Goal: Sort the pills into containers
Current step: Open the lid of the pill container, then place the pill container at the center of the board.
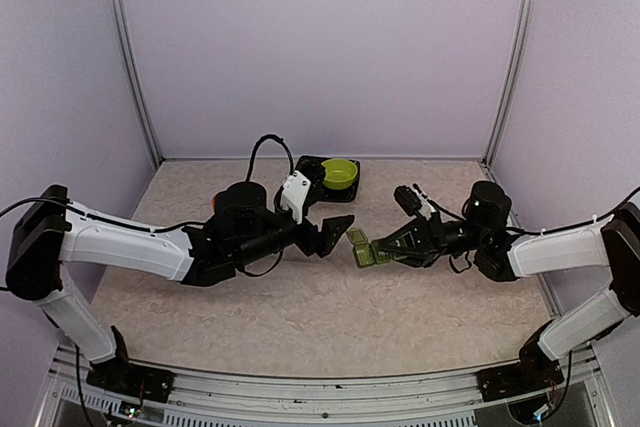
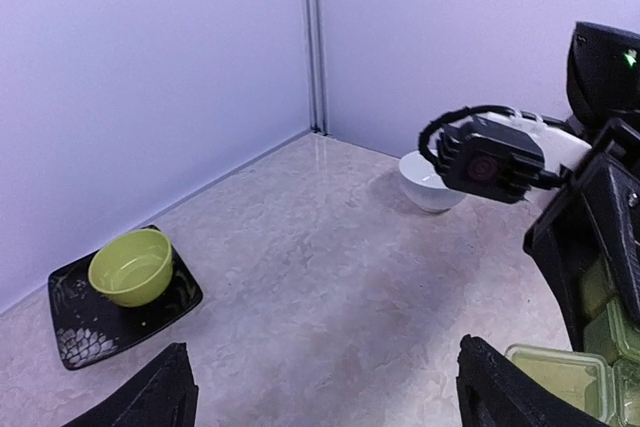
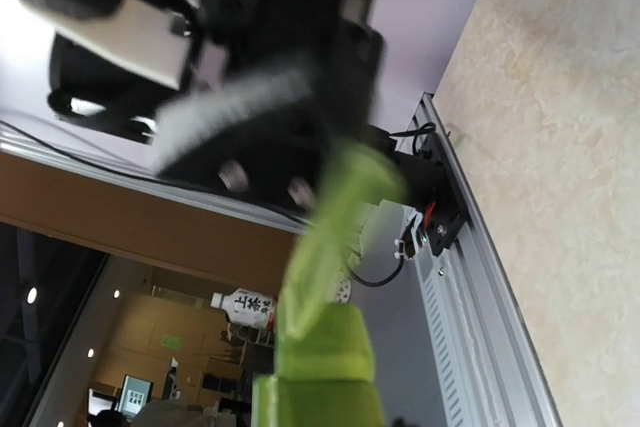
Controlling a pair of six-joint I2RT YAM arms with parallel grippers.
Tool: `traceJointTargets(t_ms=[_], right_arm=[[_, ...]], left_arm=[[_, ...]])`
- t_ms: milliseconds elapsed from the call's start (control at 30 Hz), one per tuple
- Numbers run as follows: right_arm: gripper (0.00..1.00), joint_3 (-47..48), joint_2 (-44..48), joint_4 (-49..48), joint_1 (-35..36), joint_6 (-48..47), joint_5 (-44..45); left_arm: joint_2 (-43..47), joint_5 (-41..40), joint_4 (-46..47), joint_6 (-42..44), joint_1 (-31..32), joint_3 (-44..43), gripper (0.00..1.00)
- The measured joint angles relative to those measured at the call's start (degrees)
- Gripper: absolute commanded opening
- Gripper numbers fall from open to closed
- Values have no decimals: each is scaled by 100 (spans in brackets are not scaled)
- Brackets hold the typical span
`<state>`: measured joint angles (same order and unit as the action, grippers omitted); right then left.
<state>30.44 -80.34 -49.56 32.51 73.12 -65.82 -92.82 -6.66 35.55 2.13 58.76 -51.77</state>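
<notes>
My right gripper moves down and to the left in the top view next, to the bare tabletop near the tray, because the containers still hang above it.
The containers (image 1: 364, 250) are translucent green boxes joined in a row, held off the table at mid-table. My right gripper (image 1: 388, 245) is shut on their right end. In the right wrist view the containers (image 3: 320, 357) fill the lower middle, blurred, with one lid (image 3: 335, 222) standing open. In the left wrist view they (image 2: 565, 377) sit at the bottom right under the black right gripper (image 2: 600, 237). My left gripper (image 1: 335, 232) is open and empty just left of them; its fingertips (image 2: 175, 372) are spread wide. No pills show in any view.
A lime green bowl (image 1: 340, 172) sits on a black square tray (image 1: 308, 163) at the back middle; both also show in the left wrist view (image 2: 130, 267). A white bowl (image 2: 432, 179) stands beyond the right arm. Walls enclose the table on three sides.
</notes>
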Motion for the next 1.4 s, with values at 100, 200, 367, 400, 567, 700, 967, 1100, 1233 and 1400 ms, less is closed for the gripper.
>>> traceJointTargets(t_ms=[100,200,367,400,567,700,967,1100,1233,1400], right_arm=[[23,7,-98,-11,0,0,2],[24,83,-321,-20,0,0,11],[26,350,-791,-52,0,-26,52],[26,409,-890,-55,0,-31,66],[26,852,-1683,-94,-2,-72,129],[26,1257,-2339,-81,-22,-142,221],[28,2116,-3305,310,-105,-442,535],[29,2719,-3602,1023,-164,-935,831],[30,3274,-3886,1707,-184,-1390,1119],[32,3705,-4151,2358,-195,-1740,1427]], left_arm=[[232,-345,20,-76,-72,96,95],[511,-667,122,-116,-105,223,99],[953,-1060,319,-243,-109,573,99],[992,-1106,332,-269,-109,619,99],[1161,-1362,343,-415,-109,922,99],[1250,-1519,341,-520,-109,1119,99],[1451,-1792,334,-647,-120,1373,99],[1515,-1888,321,-693,-122,1412,99],[1523,-1941,251,-750,-149,1421,99],[1523,-1961,212,-822,-175,1436,99]])
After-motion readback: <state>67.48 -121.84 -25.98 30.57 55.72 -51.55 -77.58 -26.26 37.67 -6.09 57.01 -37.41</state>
